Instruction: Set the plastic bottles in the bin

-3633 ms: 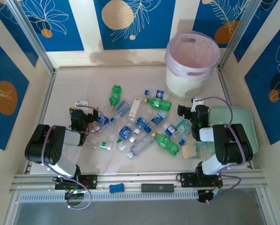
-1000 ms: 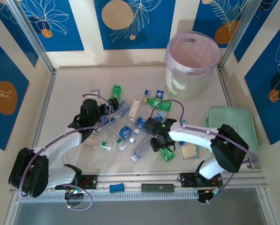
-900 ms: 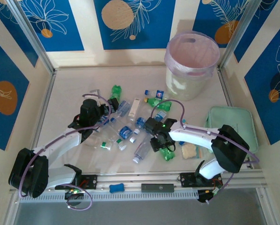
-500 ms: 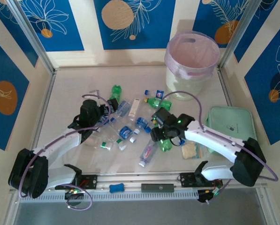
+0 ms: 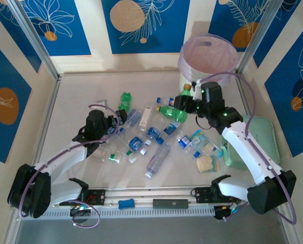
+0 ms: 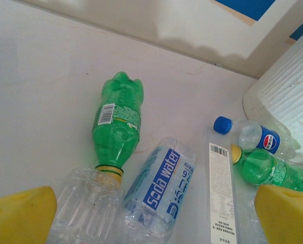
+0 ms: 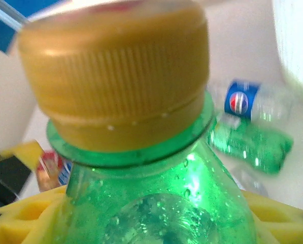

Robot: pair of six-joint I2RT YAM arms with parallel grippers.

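My right gripper is going to rise next and move outward over the pink-lined opening [image 5: 209, 55] to release the green bottle, because the bottle still hangs short of the bin's rim.
My right gripper [image 5: 188, 103] is shut on a green bottle with a yellow cap [image 5: 182, 100], held in the air just left of the bin [image 5: 220, 63], a white bucket with a pink liner. In the right wrist view that bottle [image 7: 156, 203] sits between the yellow pads [image 7: 19, 223], cap up. My left gripper [image 5: 112, 127] stands open and low over the left of the bottle heap. Its yellow fingertips [image 6: 19, 213] flank a clear soda-water bottle [image 6: 161, 188] and a bare clear bottle [image 6: 90, 208]. Beyond lie a green bottle [image 6: 118, 119] and a blue-capped one [image 6: 255, 137].
Several more bottles lie mid-table, among them a green one [image 5: 171, 113] and a clear one [image 5: 157, 158]. A white packet strip [image 5: 147, 116] lies among them. A tan biscuit piece [image 5: 204, 163] and a mint-green case [image 5: 255, 137] are at the right.
My right gripper has lifted the green bottle off the middle of the table and carried it up and right, close to the bin. A clear bottle nearby shifted. The left arm has risen and moved across.
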